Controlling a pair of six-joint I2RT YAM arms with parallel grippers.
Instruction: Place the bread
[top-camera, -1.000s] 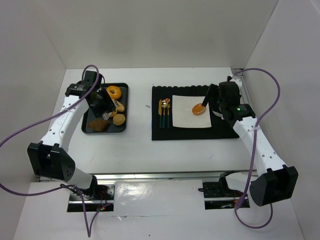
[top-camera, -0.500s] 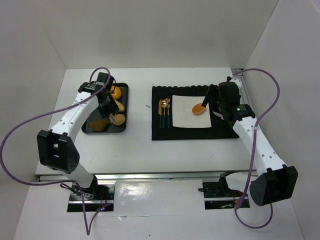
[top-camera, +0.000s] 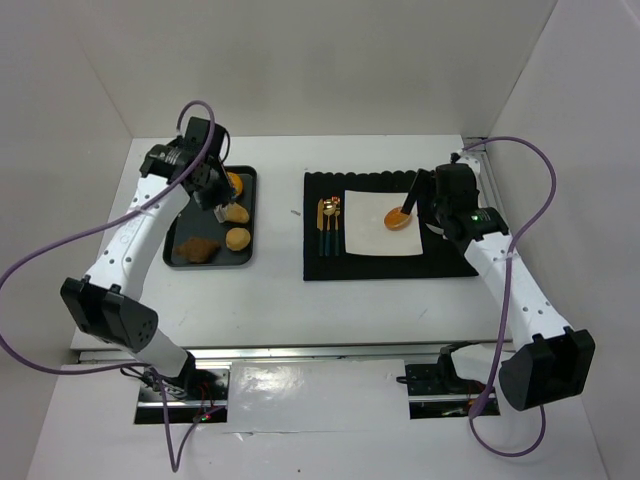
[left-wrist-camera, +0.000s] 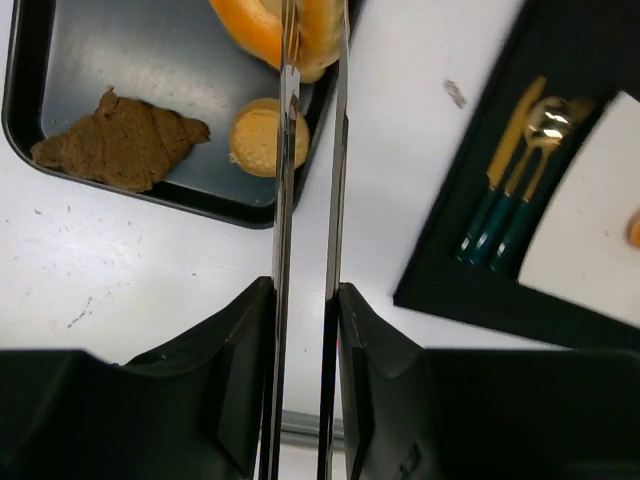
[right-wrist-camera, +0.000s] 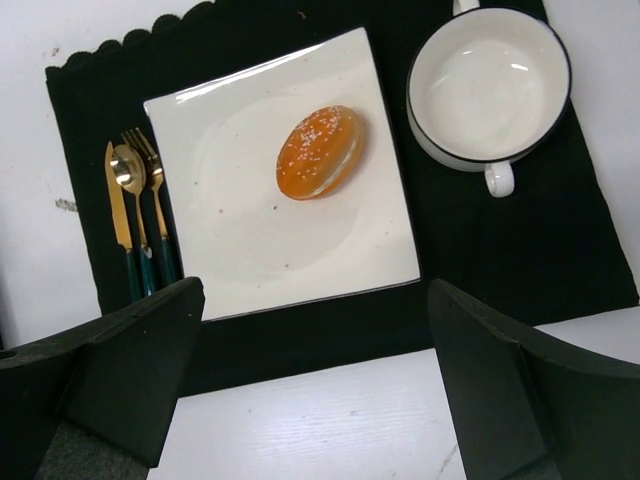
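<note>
The left gripper should next swing past the cutlery and down over the plate's cutlery side (top-camera: 369, 220) (left-wrist-camera: 588, 235) to let go of the bagel, because the sesame bun leaves that side of the plate bare.
My left gripper (left-wrist-camera: 305, 290) is shut on a pair of metal tongs (left-wrist-camera: 283, 200). The tong tips pinch an orange ring-shaped bread (left-wrist-camera: 262, 30) over the far right part of the black tray (left-wrist-camera: 60, 60). In the top view this gripper (top-camera: 205, 183) is raised over the tray (top-camera: 180, 262), with the ring bread (top-camera: 233, 184) beside it. A brown croissant (left-wrist-camera: 120, 150) and a small round bun (left-wrist-camera: 262, 140) lie in the tray. My right gripper (right-wrist-camera: 315, 370) is open and empty above the black placemat (right-wrist-camera: 500, 230). A sesame bun (right-wrist-camera: 320, 150) lies on the white square plate (right-wrist-camera: 250, 240).
A white cup (right-wrist-camera: 488, 85) stands on the placemat right of the plate. Gold cutlery with teal handles (right-wrist-camera: 135, 215) lies on the mat's left side. Another pale bread piece (top-camera: 237, 213) is in the tray. White walls close in the table at the back and sides.
My left arm has swung and risen over the tray's far end, and the tongs now hold the ring bread. The right arm has not moved.
</note>
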